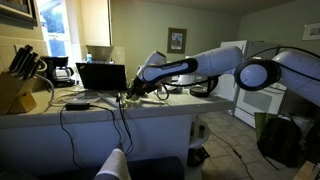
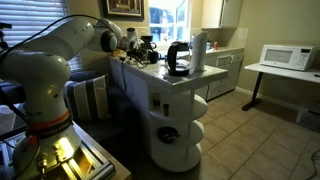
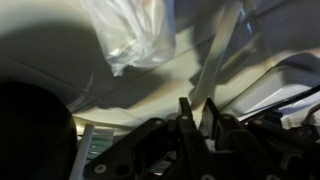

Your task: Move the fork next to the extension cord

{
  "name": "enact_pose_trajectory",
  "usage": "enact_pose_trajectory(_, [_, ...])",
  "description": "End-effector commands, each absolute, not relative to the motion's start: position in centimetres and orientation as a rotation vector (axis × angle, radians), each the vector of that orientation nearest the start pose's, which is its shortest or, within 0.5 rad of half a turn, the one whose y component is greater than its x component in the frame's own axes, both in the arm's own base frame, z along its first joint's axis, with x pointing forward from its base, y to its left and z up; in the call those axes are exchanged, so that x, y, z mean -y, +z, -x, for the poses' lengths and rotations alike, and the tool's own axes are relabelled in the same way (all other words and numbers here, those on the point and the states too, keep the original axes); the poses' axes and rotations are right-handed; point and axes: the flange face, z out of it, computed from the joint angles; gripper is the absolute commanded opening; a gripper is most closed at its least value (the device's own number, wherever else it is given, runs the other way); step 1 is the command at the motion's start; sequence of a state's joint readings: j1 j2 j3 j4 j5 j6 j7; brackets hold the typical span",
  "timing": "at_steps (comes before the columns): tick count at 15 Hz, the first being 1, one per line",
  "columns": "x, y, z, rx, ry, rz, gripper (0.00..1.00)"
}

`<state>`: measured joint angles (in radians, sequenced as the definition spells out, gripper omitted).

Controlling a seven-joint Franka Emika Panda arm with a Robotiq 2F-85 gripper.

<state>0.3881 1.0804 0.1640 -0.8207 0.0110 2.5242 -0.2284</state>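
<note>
My gripper will next move low over the counter toward the black cable close by, then release the fork's lower end.
In the wrist view a pale silver fork (image 3: 216,62) runs from between my gripper's fingers (image 3: 197,112) up toward the top right. The fingers are closed on its lower end. In an exterior view my gripper (image 1: 134,93) is low over the white counter (image 1: 160,108), just right of the laptop. The extension cord's flat black block (image 1: 78,105) lies on the counter to the gripper's left. Its thin black cable (image 1: 125,135) hangs in loops down the counter front. In an exterior view (image 2: 128,50) the gripper is at the counter's far end; the fork is too small to see.
A black laptop (image 1: 100,76) stands open behind the cord. A knife block (image 1: 14,92) and a coffee maker (image 1: 60,70) are at that end. A clear plastic bag (image 3: 135,35) lies near the fork. A dark rounded object (image 2: 178,60), white bottle (image 2: 198,50) and microwave (image 2: 285,57) show.
</note>
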Motion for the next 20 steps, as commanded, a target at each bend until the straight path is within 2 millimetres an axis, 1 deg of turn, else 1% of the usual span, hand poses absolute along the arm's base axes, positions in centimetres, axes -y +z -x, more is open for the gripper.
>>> enact_pose_trajectory(1, [-38.7,32.3,-75.4,0.846,-0.836,2.658,0.05])
enact_pose_trajectory(7, [-40.1,32.0,-74.9,0.882,-0.791,2.645,0.05])
enact_pose_trajectory(8, [-40.3,32.1,-74.8,0.887,-0.784,2.640,0.44])
enact_pose_trajectory(9, [-40.5,32.1,-74.8,0.894,-0.794,2.648,0.44])
enact_pose_trajectory(11, [-40.6,32.5,-74.7,0.904,-0.826,2.680,0.58])
enact_pose_trajectory(14, [-40.1,33.1,-74.9,0.911,-0.851,2.744,0.81])
enact_pose_trajectory(16, [-39.8,33.7,-75.0,0.907,-0.861,2.796,0.95])
enact_pose_trajectory(17, [-39.7,33.9,-75.0,0.910,-0.857,2.811,1.00])
enact_pose_trajectory(20, [-40.1,35.5,-74.3,0.940,-0.806,2.842,1.00])
